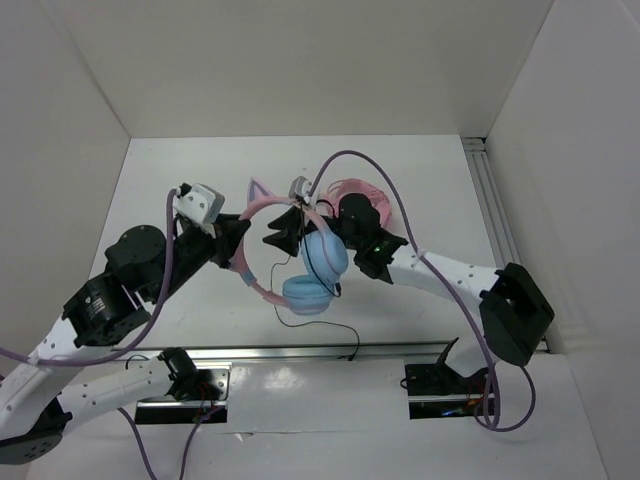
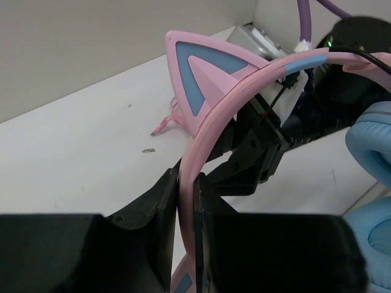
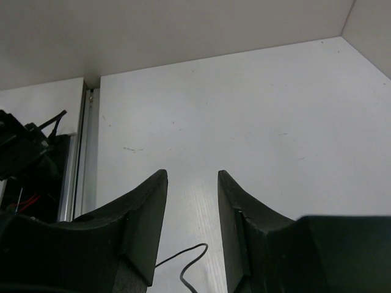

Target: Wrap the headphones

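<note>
The robot's right gripper needs to go down next, past the ear cups onto the thin black cable [image 1: 330, 325].
The headphones [image 1: 310, 270] hang above the table, with light blue ear cups [image 1: 325, 255] and a pink cat-ear headband [image 2: 244, 91]. My left gripper [image 1: 235, 250] is shut on the headband, which runs pinched between its fingers in the left wrist view [image 2: 186, 183]. My right gripper [image 1: 283, 235] is beside the top of the headband, close to the ear cups. In its wrist view it is open and empty [image 3: 192, 177]. The thin black cable [image 1: 330, 325] trails from the cups down to the table. A loop of the cable [image 3: 183, 262] shows low between the right fingers, untouched.
A pink drawstring bag lies behind the right wrist; a bit of its cord shows in the left wrist view [image 2: 165, 125]. An aluminium rail [image 1: 330, 352] runs along the near edge and another [image 1: 490, 200] along the right. White walls enclose the table.
</note>
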Available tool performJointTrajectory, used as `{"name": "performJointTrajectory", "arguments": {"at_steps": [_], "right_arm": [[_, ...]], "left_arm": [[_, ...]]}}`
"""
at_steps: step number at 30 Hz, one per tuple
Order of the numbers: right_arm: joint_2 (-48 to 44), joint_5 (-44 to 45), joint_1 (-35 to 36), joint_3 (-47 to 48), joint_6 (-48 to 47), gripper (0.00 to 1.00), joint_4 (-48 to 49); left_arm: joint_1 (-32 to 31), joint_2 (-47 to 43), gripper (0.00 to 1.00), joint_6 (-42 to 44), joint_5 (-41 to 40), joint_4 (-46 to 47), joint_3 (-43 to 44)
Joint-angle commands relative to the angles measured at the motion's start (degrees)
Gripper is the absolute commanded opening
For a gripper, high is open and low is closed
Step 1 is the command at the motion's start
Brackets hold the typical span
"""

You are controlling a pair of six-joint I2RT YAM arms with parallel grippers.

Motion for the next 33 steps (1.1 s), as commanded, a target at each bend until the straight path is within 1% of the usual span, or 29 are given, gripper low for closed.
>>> {"name": "performJointTrajectory", "arguments": {"at_steps": [1,4,7,8,9,10,12,13,16,18,21,25,26,28,29,30,31,32,33], "right_arm": [[3.39,-2.83,-2.19,0.06,5.41,0.46,11.65],[7.08,-4.76,-3.42,0.07,9.1,0.46,16.91],[11.03,-6.09,-3.43,1.12,11.66,0.44,20.61],[12.09,-6.7,-3.43,2.17,13.75,0.42,21.15],[13.14,-7.49,-4.12,2.87,14.64,0.4,21.15],[14.98,-8.8,-4.13,3.49,16.05,0.32,21.94],[16.31,-8.82,-4.13,4.11,16.76,0.28,22.55],[16.84,-8.82,-4.13,4.11,16.76,0.28,23.69],[18.24,-8.3,-4.13,2.71,19.22,0.28,27.55],[19.65,-8.29,-4.13,2.7,20.1,0.28,28.27],[24.03,-9.78,-4.13,5.69,21.76,0.28,29.5],[26.85,-10.4,-4.13,6.31,23.18,0.32,30.03],[26.86,-10.4,-4.13,6.31,23.18,0.34,30.55],[28.35,-10.4,-4.13,5.7,23.7,0.34,30.56],[28.36,-9.79,-4.13,5.69,23.71,0.35,30.56],[29.23,-9.78,-4.13,5.17,23.71,0.35,30.56],[30.19,-9.78,-4.13,5.17,23.71,0.32,31.34],[30.2,-10.31,-4.13,5.17,24.32,0.26,32.13],[30.9,-11.09,-4.13,4.64,25.1,0.11,32.66]], "left_arm": [[-0.16,2.29,0.0,-5.73,-10.49,8.58,5.5],[-0.16,4.05,0.0,-7.58,-16.11,9.19,6.9],[-0.16,4.66,0.0,-9.69,-20.16,12.35,7.52],[-0.16,5.19,0.0,-11.43,-21.57,13.14,7.53],[-0.16,5.2,0.0,-11.45,-22.63,13.15,8.31],[-0.16,6.42,0.0,-11.97,-24.9,14.45,8.84],[-0.16,6.96,0.0,-12.59,-27.11,15.34,9.37],[-0.16,7.83,0.0,-12.59,-30.17,15.87,9.37],[0.37,8.97,0.0,-13.12,-33.7,17.71,8.67],[0.9,9.67,0.0,-14.69,-35.11,18.33,8.14],[2.3,12.48,0.0,-15.4,-38.0,17.11,10.85],[6.77,14.95,0.0,-17.69,-37.41,13.5,14.11],[9.57,15.48,0.0,-18.21,-35.66,12.72,15.25],[12.92,16.97,0.0,-19.53,-32.85,10.61,16.4],[16.16,18.11,0.0,-20.23,-29.79,9.82,17.71],[17.76,18.73,0.0,-20.24,-28.36,9.81,17.72],[19.16,19.34,0.0,-21.72,-27.22,8.59,18.76],[20.48,19.35,0.0,-21.73,-25.12,7.88,19.3],[23.02,20.22,0.0,-21.73,-24.23,7.88,19.3]]}}
